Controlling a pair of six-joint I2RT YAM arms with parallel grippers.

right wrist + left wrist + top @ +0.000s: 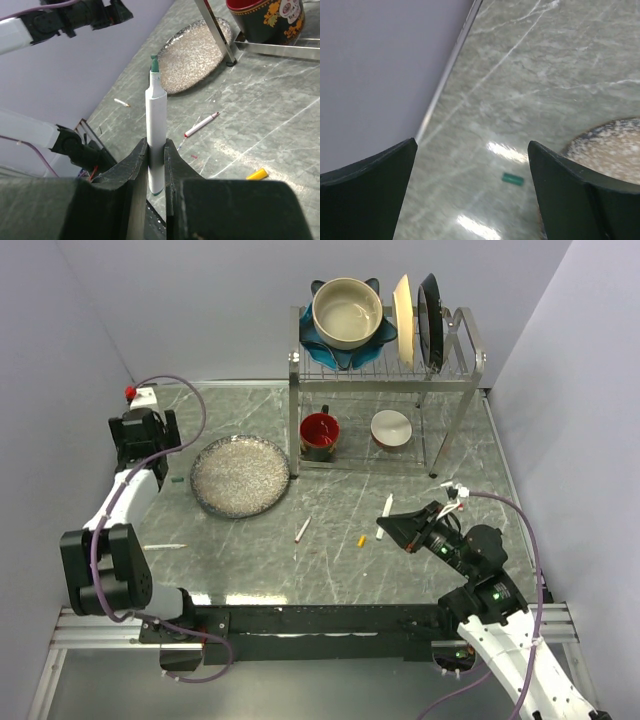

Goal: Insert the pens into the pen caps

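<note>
The green cap matches the green tip of the held pen, so my left gripper needs to go down and to the right in the top view onto it next.
My right gripper [384,527] [156,142] is shut on a white-barrelled pen [387,507] [156,120] with a green tip, held upright above the table. A red-ended pen [302,530] [201,125] lies mid-table. A yellow cap [361,540] [257,174] lies to its right. Another pen [165,546] [121,102] lies at the near left. My left gripper [160,448] [471,142] is open and empty, hovering above a green cap [176,480] [513,179] that lies on the table left of the speckled plate.
A speckled plate [240,475] [615,145] lies left of centre. A wire rack [470,350] at the back carries bowls and plates, with a red mug [319,432] and a white bowl [390,427] beneath. The left wall [380,75] is close to my left gripper.
</note>
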